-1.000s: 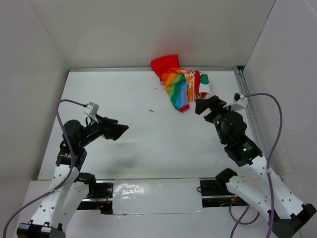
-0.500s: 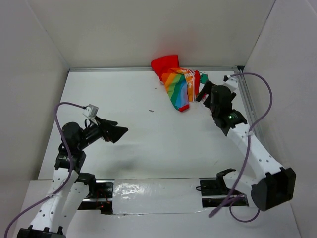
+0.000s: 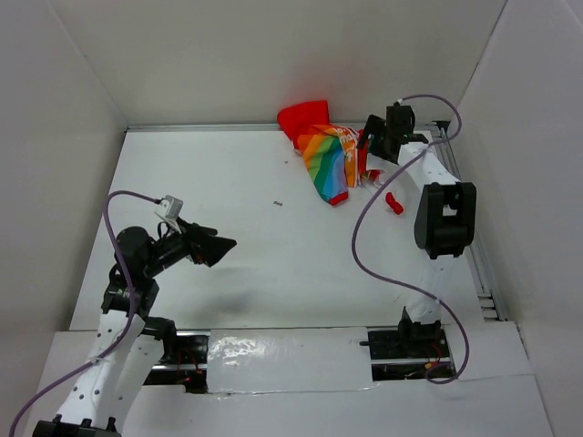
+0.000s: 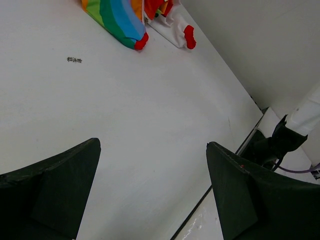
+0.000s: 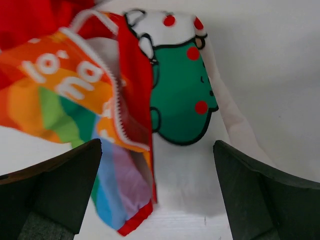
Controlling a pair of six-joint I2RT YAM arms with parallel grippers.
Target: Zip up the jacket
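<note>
Next, my left gripper moves to the right in the top view and down onto the jacket's orange lettered front edge (image 3: 352,175) (image 4: 140,12), because the jacket's front still lies bunched up and needs to be spread open.
The jacket (image 3: 326,150) lies crumpled at the table's far right: rainbow stripes, red hood at the back, white lining turned out. In the right wrist view its open front shows a white zipper edge (image 5: 119,107) and a green frog print (image 5: 181,102) on the lining. My right gripper (image 3: 372,146) is open and hovers just over the jacket's right side, jaws wide, holding nothing. My left gripper (image 3: 221,244) is open and empty over the near left of the table, far from the jacket (image 4: 122,17).
A red cuff (image 3: 393,202) on a white sleeve trails out to the jacket's right. A small dark speck (image 3: 277,204) lies mid-table. White walls enclose the table; a metal rail (image 3: 460,196) runs along the right edge.
My right arm has stretched far forward, carrying its gripper from mid-right of the table up to the jacket. The sleeve with the red cuff now shows. The left arm has barely shifted.
</note>
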